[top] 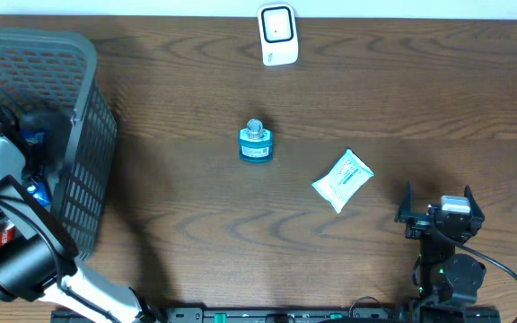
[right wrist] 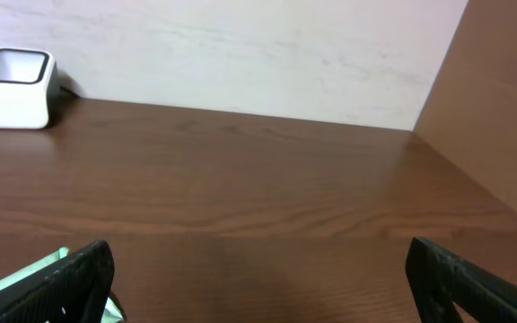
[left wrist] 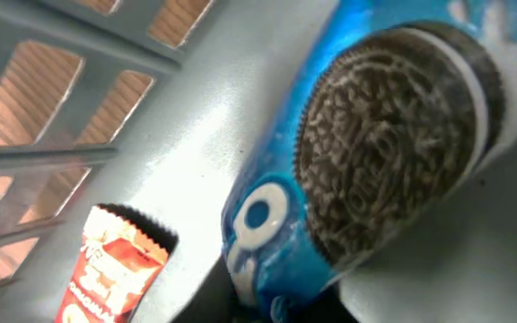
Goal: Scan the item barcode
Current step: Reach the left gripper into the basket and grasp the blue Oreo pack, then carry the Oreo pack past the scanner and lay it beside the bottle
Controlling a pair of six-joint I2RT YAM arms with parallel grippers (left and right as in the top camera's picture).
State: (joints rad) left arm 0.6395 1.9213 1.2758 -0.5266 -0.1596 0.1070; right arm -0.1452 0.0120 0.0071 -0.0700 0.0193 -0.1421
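The bare table (top: 217,169) beside the teal jar is to the right of my left gripper in the overhead view. I will lift my left gripper over the basket's side, lower it there and release the packet.
My left gripper (left wrist: 276,309) is down inside the grey basket (top: 83,99), shut on the lower end of a blue cookie packet (left wrist: 375,135) that fills its wrist view. In the overhead view the arm covers most of the packet; only a bit of blue (top: 34,139) shows by the wrist. The white barcode scanner (top: 277,34) stands at the table's far edge and also shows as a small white box (right wrist: 13,88) in the right wrist view. My right gripper (top: 440,213) rests at the front right, open, with only bare table between its fingers (right wrist: 83,274).
A red snack packet (left wrist: 115,269) lies on the basket floor beside the blue one. A teal jar (top: 256,144) stands mid-table. A white and green wipes pack (top: 342,179) lies just left of my right gripper. A cardboard wall (right wrist: 501,108) stands at the right.
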